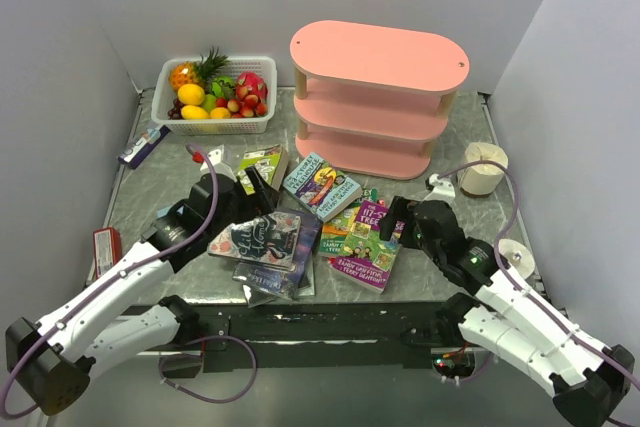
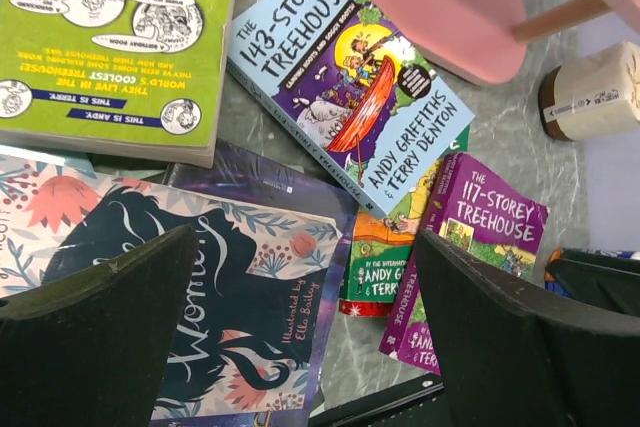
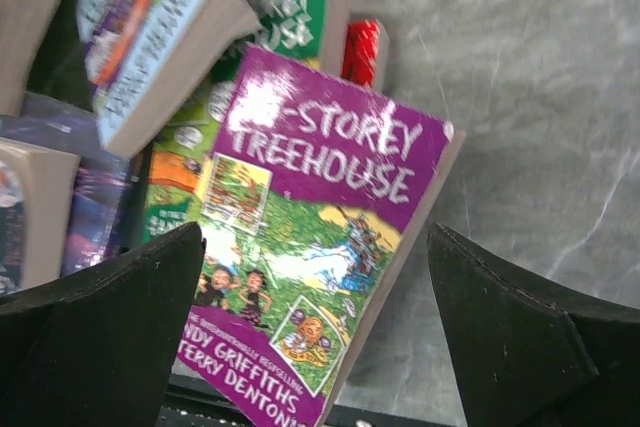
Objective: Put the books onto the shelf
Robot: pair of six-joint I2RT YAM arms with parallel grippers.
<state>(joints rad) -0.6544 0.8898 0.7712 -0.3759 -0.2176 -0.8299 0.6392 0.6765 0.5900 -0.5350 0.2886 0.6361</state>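
My right gripper needs to come down and tilt sideways to close on the purple book's long page edge (image 1: 394, 255) (image 3: 396, 272) below it, because that edge faces bare table.
Several books lie scattered on the grey table in front of the pink shelf (image 1: 380, 97). Among them are a green one (image 1: 262, 165), a light blue "143-Storey Treehouse" (image 1: 322, 185), a dark floral one (image 1: 258, 237) and a purple "117-Storey Treehouse" (image 1: 365, 247). My left gripper (image 1: 256, 192) hovers open over the dark floral book (image 2: 200, 297), nothing between its fingers (image 2: 100, 337). The light blue book (image 2: 350, 87) and the shelf's base (image 2: 440, 7) lie beyond it. My right gripper (image 1: 400, 219) stands open above the purple book (image 3: 310, 247), its fingers (image 3: 110, 337) apart on either side.
A white fruit basket (image 1: 215, 97) stands at the back left. A blue-white carton (image 1: 143, 145) and a small red box (image 1: 105, 245) lie by the left edge. A beige roll (image 1: 484, 167) and a white roll (image 1: 515, 257) sit at the right.
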